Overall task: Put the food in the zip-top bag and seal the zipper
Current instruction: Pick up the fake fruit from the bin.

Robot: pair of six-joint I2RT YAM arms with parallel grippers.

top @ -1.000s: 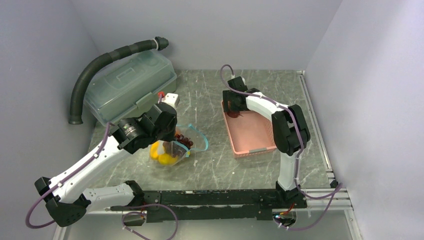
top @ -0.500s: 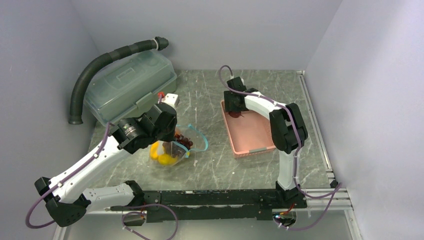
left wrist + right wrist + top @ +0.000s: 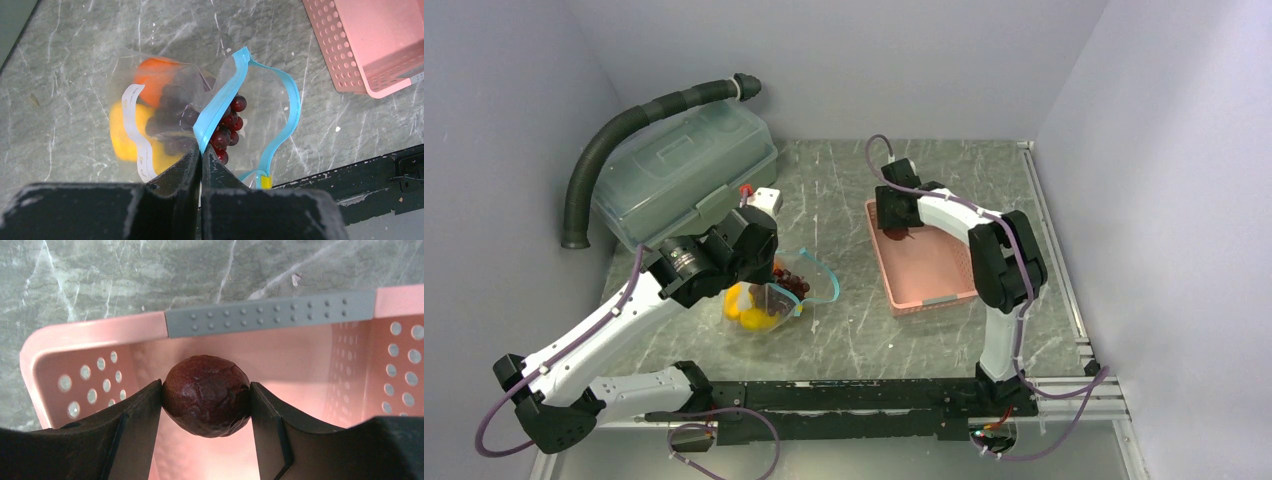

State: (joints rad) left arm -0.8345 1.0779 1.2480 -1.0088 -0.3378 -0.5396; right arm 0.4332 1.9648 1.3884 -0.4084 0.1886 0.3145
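Observation:
My right gripper should lift next, swing to its left in the top view to the bag's opening [image 3: 810, 283], held open, and release the fruit inside.
The clear zip-top bag [image 3: 260, 95] lies on the table with its mouth held open, and its teal zipper [image 3: 292, 107] curves round the opening. Inside it I see the orange fruit [image 3: 155, 75], yellow pieces [image 3: 120, 132] and the purple grapes [image 3: 227, 122]. My left gripper [image 3: 201, 150] is shut on the near zipper lip. In the top view the bag [image 3: 809, 285] sits right of the left gripper [image 3: 769, 270]. My right gripper [image 3: 206, 395] is shut on the dark reddish-purple round fruit [image 3: 206, 395] inside the pink basket [image 3: 95, 332], at its far end [image 3: 894, 232].
A large translucent lidded box [image 3: 686, 172] and a black corrugated hose [image 3: 619, 130] stand at the back left. The pink basket [image 3: 934, 280] lies right of centre. A black rail [image 3: 844, 395] runs along the table's near edge.
The right gripper's fingers have closed in onto the round reddish-purple fruit in the basket. The left gripper and the bag have not moved.

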